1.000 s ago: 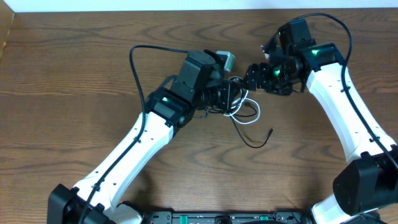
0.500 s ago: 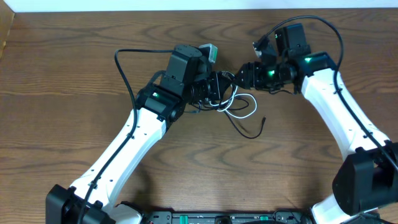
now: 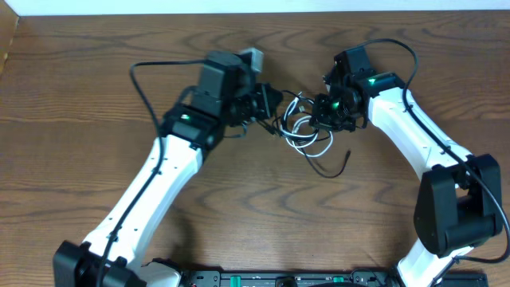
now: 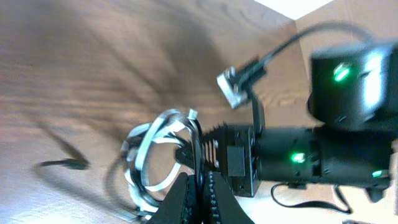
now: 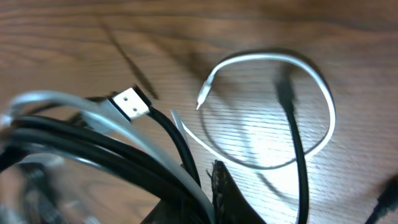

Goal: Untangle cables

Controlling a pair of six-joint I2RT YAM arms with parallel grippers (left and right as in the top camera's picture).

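Note:
The black cord (image 4: 198, 155), which runs in among the white loops (image 4: 152, 146), moves away from my right gripper next in my left gripper, but will soon slip out of its closed fingers.
The cables (image 3: 301, 129) are a black and a white cord looped together mid-table, between my two grippers. My left gripper (image 3: 275, 112) is at the bundle's left side. In the left wrist view it (image 4: 200, 190) is shut on a black cord (image 4: 198, 155), with white loops (image 4: 152, 146) just beyond. My right gripper (image 3: 317, 119) is at the bundle's right side. In the right wrist view it (image 5: 208, 200) is shut, with black and white cords (image 5: 124, 149) running into its jaws. A white loop (image 5: 298, 68), a black tail (image 5: 297, 140) and a plug end (image 5: 130, 103) lie loose past it.
The wooden table (image 3: 80, 119) stretches out on both sides. A black cord tail (image 3: 339, 167) trails toward the front from the bundle. The right arm's body (image 4: 323, 155) fills the right of the left wrist view. A wall edge (image 3: 159, 6) runs along the back.
The right gripper came down to the left onto the bundle and went from open to shut. The left arm shifted left and back, still shut on the black cord.

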